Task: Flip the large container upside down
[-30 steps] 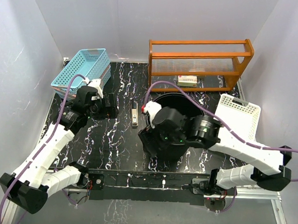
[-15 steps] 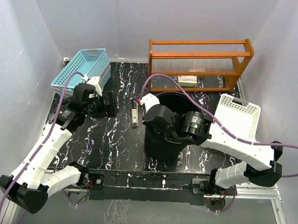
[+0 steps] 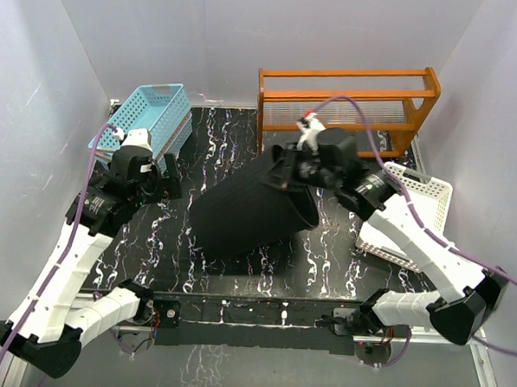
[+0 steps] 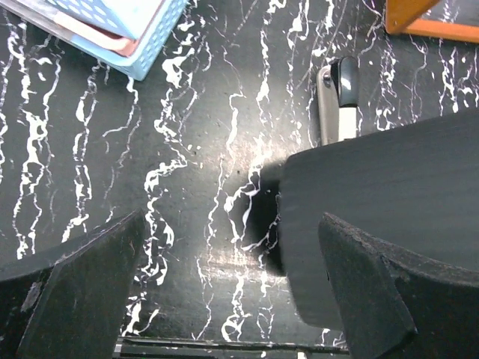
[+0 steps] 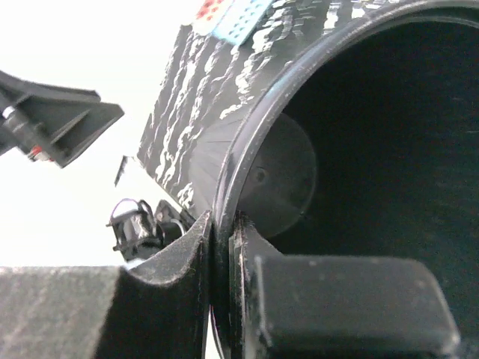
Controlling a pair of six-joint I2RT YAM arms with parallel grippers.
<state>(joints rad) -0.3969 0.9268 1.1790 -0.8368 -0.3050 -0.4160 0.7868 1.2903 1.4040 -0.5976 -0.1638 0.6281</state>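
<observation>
The large container's held rim will go down toward the tabletop below the large container's opening (image 3: 306, 250), and my right gripper will release it there, because that end of the large container (image 3: 249, 215) still hangs raised.
The large container (image 3: 249, 215) is a big black bucket tipped onto its side, with its flat base toward the front left and its open mouth toward the back right. My right gripper (image 3: 296, 171) is shut on its rim. In the right wrist view one finger is outside and one inside the rim at my right gripper (image 5: 222, 224), and the dark inside of the large container (image 5: 374, 134) fills the right part of the frame. My left gripper (image 3: 166, 178) is open to the left of the base. In the left wrist view the large container (image 4: 389, 194) sits by the right finger, with nothing between the fingers of my left gripper (image 4: 232, 224).
A blue basket (image 3: 145, 118) leans at the back left, stacked over a pink one (image 4: 112, 37). An orange wooden rack (image 3: 345, 107) stands at the back. A white basket (image 3: 414, 210) lies at the right. A small grey and black device (image 4: 338, 105) lies behind the bucket.
My right gripper shut on the bucket's rim and swung it up toward the back right, tipping the upright bucket onto its side. My left arm drew back slightly to the left.
</observation>
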